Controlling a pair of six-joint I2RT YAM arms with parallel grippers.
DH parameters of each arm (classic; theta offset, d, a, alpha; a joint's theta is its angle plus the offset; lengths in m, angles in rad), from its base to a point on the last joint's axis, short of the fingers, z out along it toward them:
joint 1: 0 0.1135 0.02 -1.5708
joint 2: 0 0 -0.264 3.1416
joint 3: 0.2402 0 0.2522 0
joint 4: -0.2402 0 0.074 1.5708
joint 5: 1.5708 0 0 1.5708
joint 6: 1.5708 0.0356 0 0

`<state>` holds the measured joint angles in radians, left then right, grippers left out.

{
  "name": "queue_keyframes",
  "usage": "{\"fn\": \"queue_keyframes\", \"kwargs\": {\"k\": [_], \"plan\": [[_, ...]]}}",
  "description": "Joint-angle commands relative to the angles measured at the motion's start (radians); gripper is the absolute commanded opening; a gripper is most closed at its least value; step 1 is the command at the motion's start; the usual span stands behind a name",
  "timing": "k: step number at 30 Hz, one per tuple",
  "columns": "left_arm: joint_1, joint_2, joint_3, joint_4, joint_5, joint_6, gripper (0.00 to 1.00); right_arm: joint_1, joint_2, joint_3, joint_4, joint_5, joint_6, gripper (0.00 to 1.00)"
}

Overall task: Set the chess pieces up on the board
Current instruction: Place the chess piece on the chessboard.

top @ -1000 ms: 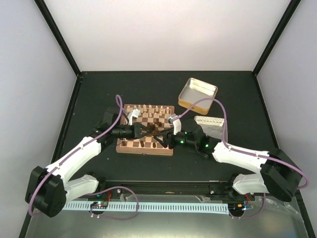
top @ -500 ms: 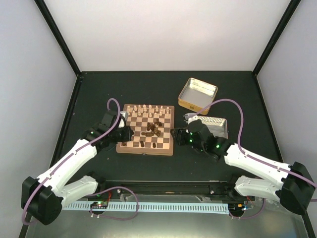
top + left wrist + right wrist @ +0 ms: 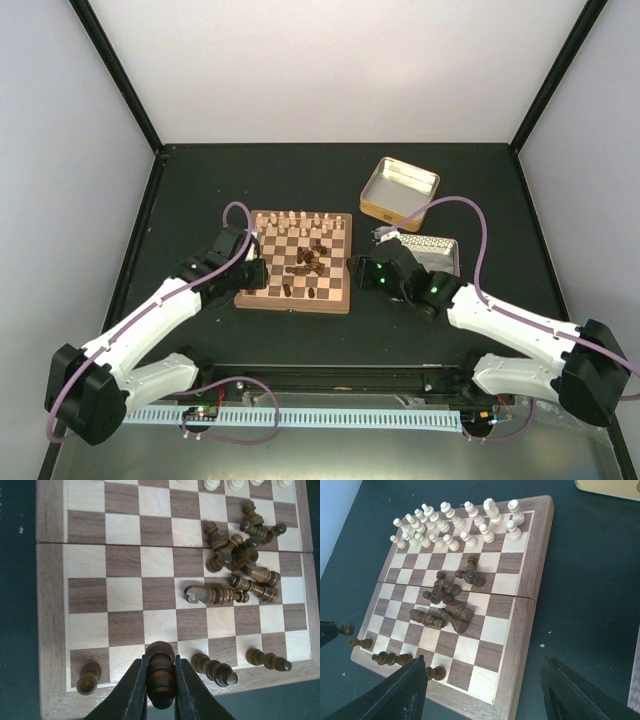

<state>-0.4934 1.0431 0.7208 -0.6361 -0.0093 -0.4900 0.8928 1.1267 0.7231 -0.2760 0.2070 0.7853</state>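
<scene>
The empty dark near-row square [image 3: 273, 292] beside the tall piece is below and nearer my base, so my left gripper will go down and back to release its piece.
The board [image 3: 300, 262] lies mid-table and fills the left wrist view [image 3: 50, 605] and right wrist view [image 3: 522, 585]. Dark brown chess pieces lie in a heap [image 3: 240, 560] near its middle, also in the right wrist view [image 3: 447, 600]. A few more stand or lie along the near row [image 3: 215, 669]. My left gripper [image 3: 160, 662] is shut on one dark piece [image 3: 161, 655], well above the near left edge [image 3: 255, 275]. My right gripper [image 3: 485, 685] is open and empty just off the board's right edge [image 3: 358, 272].
Cream chessmen [image 3: 455, 522] stand in the two far rows. An open metal tin [image 3: 398, 188] sits at the back right. A second tin with a dotted surface [image 3: 432, 250] lies right of the board, beside my right arm. White walls close in the table.
Both grippers have drawn back from the heap at the board's middle. The left now holds a dark piece at the near left edge; the right has pulled back to the right edge, open.
</scene>
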Motion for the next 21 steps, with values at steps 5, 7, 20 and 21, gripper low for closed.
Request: {"fn": "queue_keyframes", "kwargs": {"k": [5,7,20,21], "plan": [[-0.019,0.072,-0.044,0.070,0.053,0.018,0.04,-0.001,0.039,0.027,0.018,0.006,0.007,0.63],[-0.024,0.093,-0.050,0.079,0.057,0.014,0.04,-0.001,0.043,0.026,0.018,0.004,0.008,0.63],[-0.052,0.130,-0.070,0.069,0.073,-0.014,0.05,-0.002,0.065,0.021,0.029,-0.008,0.014,0.63],[-0.053,0.131,-0.073,0.069,0.073,-0.013,0.05,-0.002,0.068,0.021,0.029,-0.009,0.014,0.63]]}}
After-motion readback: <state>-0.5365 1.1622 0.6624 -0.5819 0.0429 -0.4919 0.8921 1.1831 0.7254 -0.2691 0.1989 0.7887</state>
